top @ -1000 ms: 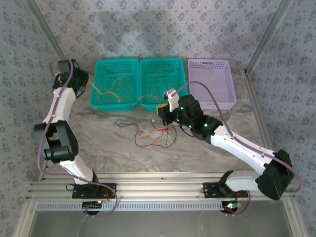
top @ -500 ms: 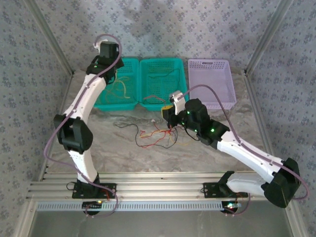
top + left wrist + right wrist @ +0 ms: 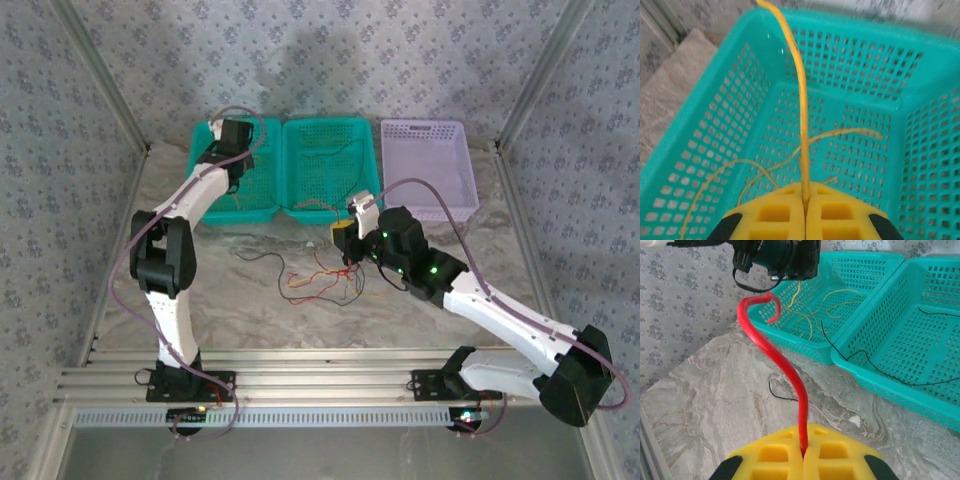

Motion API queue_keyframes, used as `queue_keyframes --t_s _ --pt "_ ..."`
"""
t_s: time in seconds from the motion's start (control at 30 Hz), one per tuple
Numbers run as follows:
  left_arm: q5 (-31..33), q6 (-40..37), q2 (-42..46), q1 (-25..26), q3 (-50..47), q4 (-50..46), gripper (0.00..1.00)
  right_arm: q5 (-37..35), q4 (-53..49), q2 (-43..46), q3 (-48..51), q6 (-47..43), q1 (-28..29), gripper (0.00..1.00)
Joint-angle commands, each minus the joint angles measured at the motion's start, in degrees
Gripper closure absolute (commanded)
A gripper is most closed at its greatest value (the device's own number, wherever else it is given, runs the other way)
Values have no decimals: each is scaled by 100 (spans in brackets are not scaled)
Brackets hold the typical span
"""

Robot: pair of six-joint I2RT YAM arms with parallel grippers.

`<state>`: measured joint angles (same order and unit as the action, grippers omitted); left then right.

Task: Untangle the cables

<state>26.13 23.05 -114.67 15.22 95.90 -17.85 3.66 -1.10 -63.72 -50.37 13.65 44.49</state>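
The bottom of the teal basket, where more yellow cables lie, is below my left gripper, so my left gripper should next lower between the basket's sides and release the yellow cable there.
A tangle of red, yellow and black cables (image 3: 320, 280) lies on the marble table in front of the baskets. My right gripper (image 3: 346, 237) hovers well above its far right side, shut on a red cable (image 3: 790, 375) that rises from between the yellow pads (image 3: 775, 455) and hooks over at the top. My left gripper (image 3: 236, 140) hangs over the left teal basket (image 3: 252, 214), shut on a yellow cable (image 3: 801, 100) that runs straight up from its pads (image 3: 775, 210). More yellow cables (image 3: 840, 136) lie on that basket's floor.
The middle teal basket (image 3: 330, 123) holds a thin black cable (image 3: 920, 382). A lilac basket (image 3: 470, 175) stands to its right. A black cable end (image 3: 258, 256) trails left from the tangle. Patterned walls and metal frame posts close in the table.
My left arm has swung from the table's left edge to above the left teal basket, yellow cable still in its grip. My right gripper has shifted slightly right with the red cable.
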Motion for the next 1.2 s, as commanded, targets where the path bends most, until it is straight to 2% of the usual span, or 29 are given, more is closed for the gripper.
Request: queue_keyframes --t_s 0.0,0.53,0.57,0.63,0.83,0.93,1.07,1.17 --pt "-144 308 -14 -81 -285 389 100 -59 102 71 66 -3 -36 100" --pt "-949 965 -804 -160 -484 283 100 10 -23 -61 6 6 -68 100" --pt "-965 973 -820 -160 -476 276 98 12 -38 -61 -9 0 -79 100" --pt "-990 991 -773 -167 -475 272 77 10 -78 -48 -67 15 -89 100" --pt "-1125 939 -276 -186 -334 220 28 -55 -144 44 -282 -20 -124 100" --pt "-1191 897 13 -178 -217 57 15 -32 -206 62 -420 -3 -128 100" --pt "-1302 876 498 -178 -349 -10 3 -11 -241 127 -484 30 -141 100" --pt "-1458 943 852 -178 -486 -100 0 -9 -279 142 -505 47 -151 100"
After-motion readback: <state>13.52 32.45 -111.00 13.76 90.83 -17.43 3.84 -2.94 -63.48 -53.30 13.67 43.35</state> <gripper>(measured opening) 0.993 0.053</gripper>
